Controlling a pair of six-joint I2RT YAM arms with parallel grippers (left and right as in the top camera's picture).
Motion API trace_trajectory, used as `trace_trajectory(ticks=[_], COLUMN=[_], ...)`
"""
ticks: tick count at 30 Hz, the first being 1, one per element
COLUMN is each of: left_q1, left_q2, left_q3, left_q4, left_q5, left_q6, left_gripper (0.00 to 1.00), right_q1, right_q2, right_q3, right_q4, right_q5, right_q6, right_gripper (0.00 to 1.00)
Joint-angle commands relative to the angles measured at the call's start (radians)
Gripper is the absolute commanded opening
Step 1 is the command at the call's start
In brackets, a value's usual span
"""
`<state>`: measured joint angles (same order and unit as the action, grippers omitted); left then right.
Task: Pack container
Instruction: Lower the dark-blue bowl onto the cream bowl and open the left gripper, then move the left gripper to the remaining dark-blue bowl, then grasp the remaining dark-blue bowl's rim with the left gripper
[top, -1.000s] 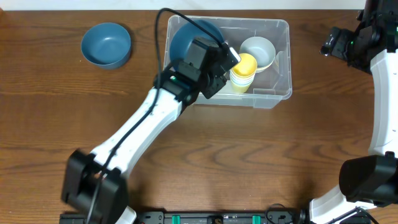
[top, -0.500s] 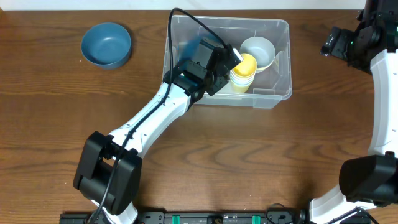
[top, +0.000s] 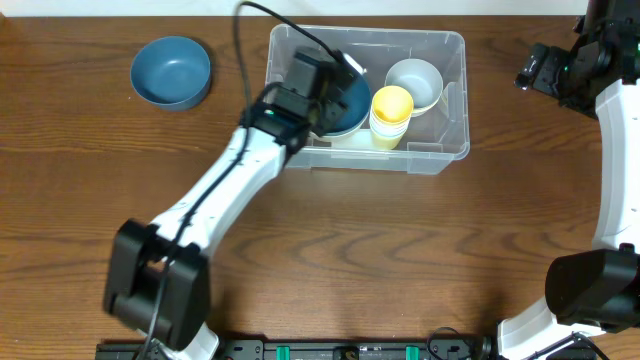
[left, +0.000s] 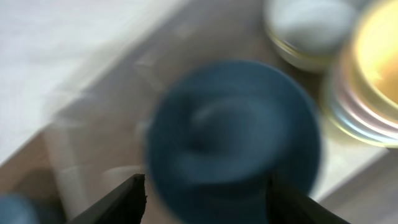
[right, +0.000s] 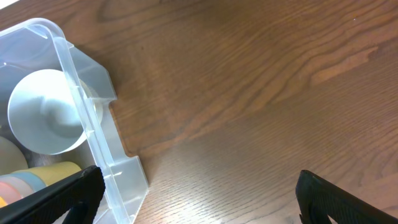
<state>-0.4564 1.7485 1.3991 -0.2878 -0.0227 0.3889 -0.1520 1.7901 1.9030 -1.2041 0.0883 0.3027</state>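
I will swing my left gripper left in the overhead view, then lower it to the second blue bowl's container-side rim, outside the container (top: 447, 157).
The container (top: 447, 157), a clear rectangular bin, stands at the back middle of the table. In it are a dark blue bowl (top: 347, 108) on the left, a stack of cups topped by a yellow cup (top: 391, 104) in the middle, and a white bowl (top: 416, 82) on the right. My left gripper (top: 333, 88) hovers over the bin's left half, open. In the blurred left wrist view its jaws stand apart above the dark blue bowl (left: 233, 127), free of it. My right gripper (top: 541, 68) hangs open over bare table right of the bin, past the container's end wall (right: 81, 106).
A second blue bowl (top: 170, 71) sits on the wooden table left of the container. My left arm reaches diagonally from the front left up to the bin. The right arm stands along the table's right edge.
My left gripper has opened and let go of the dark blue bowl, which now lies in the container's left half. The left arm has shifted a little to the left. The right arm is still.
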Motion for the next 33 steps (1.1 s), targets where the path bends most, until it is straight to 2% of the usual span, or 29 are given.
trace_trajectory(ticks=[1, 6, 14, 22, 33], left_q1=[0.074, 0.225, 0.439, 0.465, 0.475], left_q2=[-0.142, -0.175, -0.022, 0.175, 0.345], left_q3=[0.021, 0.022, 0.022, 0.022, 0.022], left_q4=[0.007, 0.017, 0.064, 0.193, 0.224], left_q5=[-0.047, -0.046, -0.006, -0.002, 0.014], left_q6=[-0.071, -0.077, -0.095, -0.095, -0.095], left_gripper=[0.63, 0.64, 0.65, 0.65, 0.64], right_q1=[-0.002, -0.002, -0.002, -0.002, -0.002], right_q2=[-0.017, -0.017, -0.017, -0.017, -0.017], right_q3=[0.014, 0.014, 0.014, 0.014, 0.014], right_q4=[0.000, 0.000, 0.000, 0.000, 0.000], right_q5=[0.016, 0.016, 0.016, 0.016, 0.016], right_q6=[-0.008, -0.008, -0.008, -0.008, -0.008], right_gripper=[0.99, 0.99, 0.99, 0.99, 0.99])
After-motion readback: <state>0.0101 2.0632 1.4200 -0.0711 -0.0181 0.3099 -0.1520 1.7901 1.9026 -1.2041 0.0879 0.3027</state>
